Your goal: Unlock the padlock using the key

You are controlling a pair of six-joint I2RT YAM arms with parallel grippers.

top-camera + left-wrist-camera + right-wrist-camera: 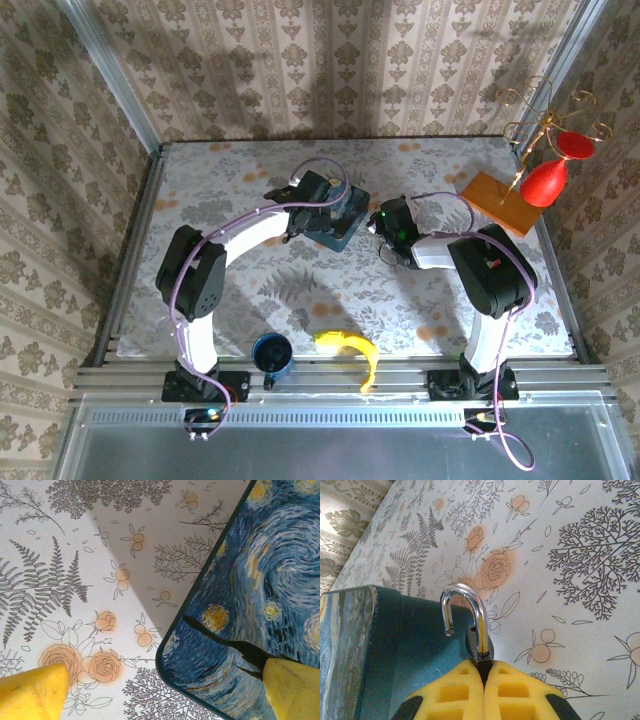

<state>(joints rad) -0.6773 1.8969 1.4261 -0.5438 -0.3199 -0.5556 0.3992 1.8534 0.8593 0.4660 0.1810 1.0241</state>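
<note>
The padlock (pixel 479 642) moves away from the tin's teal side next and comes down onto the floral cloth for my right gripper to release, since its shackle already stands open.
My right gripper (pixel 484 669) is shut on the padlock (pixel 479 642), a small dark metal body pinched between the yellow pads. Its shiny shackle (pixel 466 596) stands swung open, with one end free in the air. The padlock hangs beside the teal side of the blue night-sky tin (pixel 350 645). In the top view the right gripper (pixel 385 222) sits just right of the tin (pixel 340 228). My left gripper (pixel 165 689) is open and low over the tin's (pixel 255 600) near corner, one yellow fingertip (pixel 37 692) over the cloth and the other over the lid. The key is out of view.
A blue mug (pixel 272 355) and a banana (pixel 352 352) lie near the front edge between the arm bases. A wooden board (pixel 497 202) with a red goblet (pixel 547 180) on a wire stand is at the back right. Metal rails (pixel 130 250) border the floral cloth.
</note>
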